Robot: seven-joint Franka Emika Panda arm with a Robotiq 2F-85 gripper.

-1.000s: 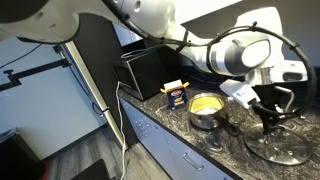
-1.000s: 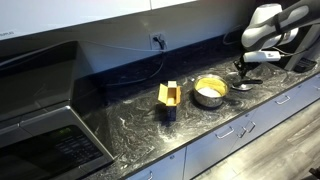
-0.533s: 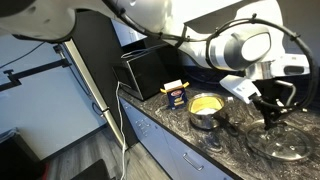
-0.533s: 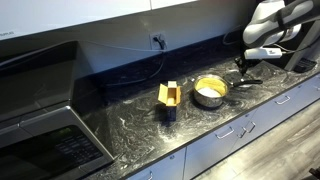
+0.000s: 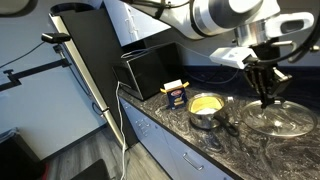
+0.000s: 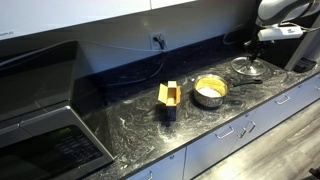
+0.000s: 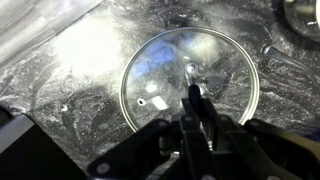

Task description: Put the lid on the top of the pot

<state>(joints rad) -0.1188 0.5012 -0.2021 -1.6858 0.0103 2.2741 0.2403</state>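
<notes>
My gripper carries the lid past the long handle toward the box next, lowers over the pot's open top (image 5: 207, 104) (image 7: 307, 13) and releases the knob. The pot stands uncovered.
The glass lid (image 5: 278, 120) with its silver rim hangs a little above the dark counter, to the side of the pot. It also shows in the other exterior view (image 6: 247, 68) and fills the middle of the wrist view (image 7: 190, 75). My gripper (image 5: 266, 98) (image 6: 250, 58) (image 7: 192, 92) is shut on the lid's centre knob from above. The steel pot (image 5: 205, 108) (image 6: 209, 91) with a yellowish inside stands uncovered on the counter, its long handle pointing toward the lid. Part of its rim shows at the wrist view's top right (image 7: 303, 14).
A yellow-and-blue box (image 5: 174, 93) (image 6: 168, 98) stands beside the pot on the marbled dark counter (image 6: 120, 125). A black appliance (image 5: 150, 68) sits at the back, and a microwave (image 6: 45, 120) lies near the counter's end. Drawers run below the front edge.
The lid lay on the counter with the gripper over its knob; now the gripper has risen with the lid, which hangs above the counter. The pot and box have not moved.
</notes>
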